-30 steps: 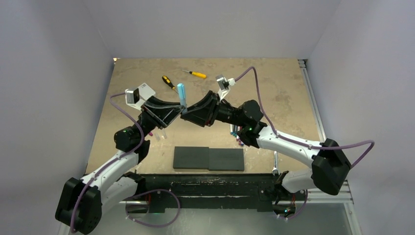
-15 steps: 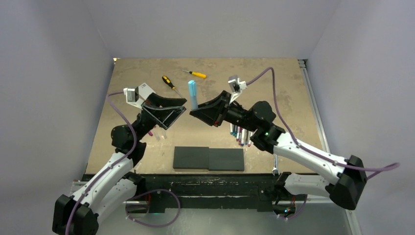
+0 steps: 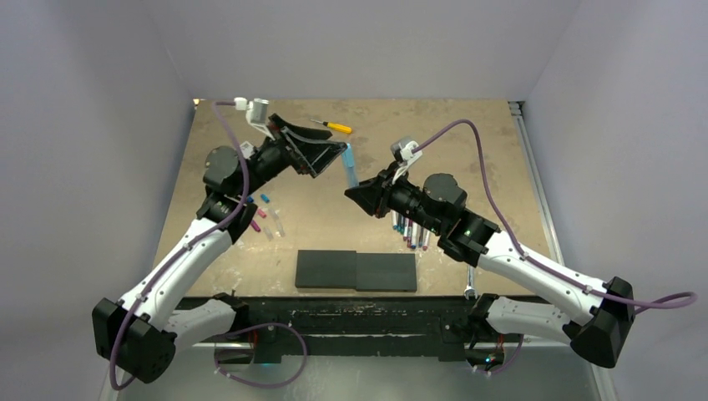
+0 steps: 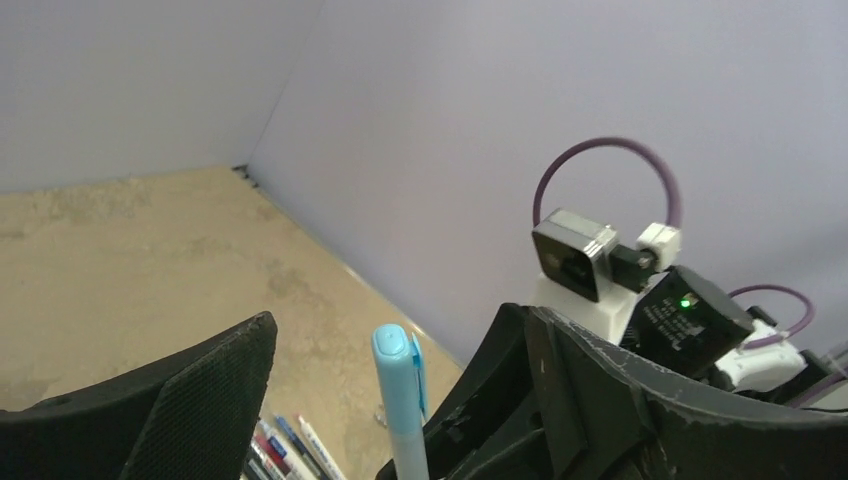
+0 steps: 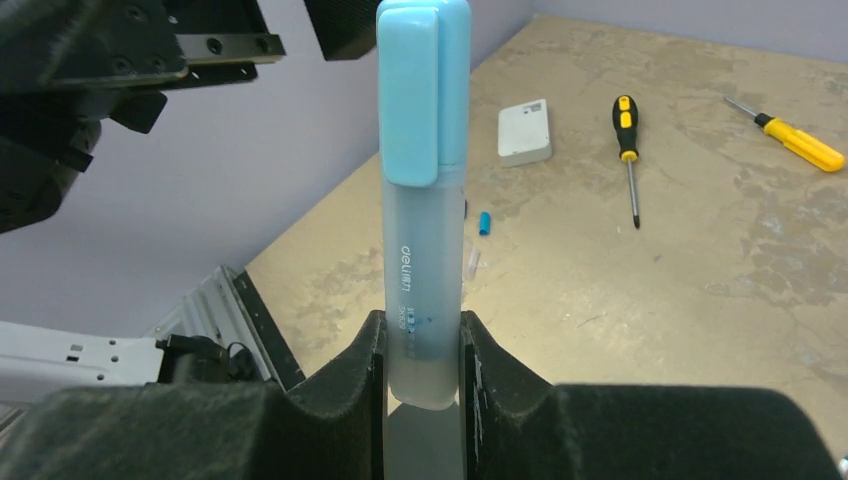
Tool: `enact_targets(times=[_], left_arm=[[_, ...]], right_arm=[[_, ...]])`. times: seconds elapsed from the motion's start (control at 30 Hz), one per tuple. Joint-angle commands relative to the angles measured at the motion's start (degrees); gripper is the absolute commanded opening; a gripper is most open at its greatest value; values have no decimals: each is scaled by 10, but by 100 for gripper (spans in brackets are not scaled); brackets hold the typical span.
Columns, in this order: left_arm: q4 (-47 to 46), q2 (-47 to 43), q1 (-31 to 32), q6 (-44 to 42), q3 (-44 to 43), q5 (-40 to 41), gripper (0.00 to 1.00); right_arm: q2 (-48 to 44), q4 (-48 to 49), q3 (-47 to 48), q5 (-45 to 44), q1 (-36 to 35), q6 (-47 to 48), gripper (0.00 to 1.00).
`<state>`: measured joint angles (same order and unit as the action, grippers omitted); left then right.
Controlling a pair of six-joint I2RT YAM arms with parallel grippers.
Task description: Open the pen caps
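Observation:
I should next move my left gripper to the right in the top view, around the light blue cap (image 3: 349, 156) (image 4: 398, 385). The pen's body is already held.
A light blue pen (image 5: 425, 290) stands upright with my right gripper (image 5: 422, 345) shut on its frosted barrel. Its light blue cap (image 5: 422, 90) is on the pen's top end. In the top view the pen (image 3: 351, 170) rises from the right gripper (image 3: 357, 190) above mid-table. My left gripper (image 3: 338, 153) is open, its fingers either side of the cap (image 4: 398, 385) without touching it. Loose blue (image 3: 264, 199) and magenta (image 3: 257, 213) caps lie on the table at the left. Several pens (image 3: 409, 230) lie under the right arm.
A yellow screwdriver (image 5: 795, 140), a black-and-yellow screwdriver (image 5: 627, 150) and a white box (image 5: 524, 132) lie at the far side. A black slab (image 3: 356, 271) sits near the front edge, with a wrench (image 3: 470, 284) to its right.
My left gripper opened, let go of the pen, and swung up and toward the far side. The right arm carried the pen a little to the right.

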<state>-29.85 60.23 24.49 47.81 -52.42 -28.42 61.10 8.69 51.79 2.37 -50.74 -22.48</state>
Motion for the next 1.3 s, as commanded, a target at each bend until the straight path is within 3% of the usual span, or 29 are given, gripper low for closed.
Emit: enact_targets(times=[0.0, 0.1, 0.33, 0.57, 0.67, 0.77, 0.87, 1.0, 1.1, 1.27], left_arm=[[133, 20, 43, -109, -61, 6, 90], [169, 30, 69, -134, -73, 23, 81], [181, 38, 85, -132, -77, 25, 36], [182, 35, 90, -137, -77, 30, 0], [163, 22, 91, -136, -66, 43, 0], [127, 5, 90, -120, -44, 51, 0], [83, -1, 89, -92, -25, 34, 0], [-8, 11, 88, -29, -2, -37, 0], [-91, 20, 88, 31, 21, -76, 0], [-209, 35, 88, 115, 46, -114, 0]], right_arm=[[-9, -9, 10, -19, -3, 20, 0], [-8, -10, 10, -21, -4, 20, 0], [-4, -9, 10, -22, -5, 21, 0], [-4, -9, 8, -22, -5, 22, 0], [-17, 2, -2, -14, -5, 20, 4], [-36, 19, -20, 32, -5, 2, 61], [-54, 44, -33, 67, 1, -31, 80], [-73, 96, -40, 143, 33, -81, 84], [-75, 147, -50, 232, 97, -145, 82], [-60, 261, -73, 351, 161, -240, 65]])
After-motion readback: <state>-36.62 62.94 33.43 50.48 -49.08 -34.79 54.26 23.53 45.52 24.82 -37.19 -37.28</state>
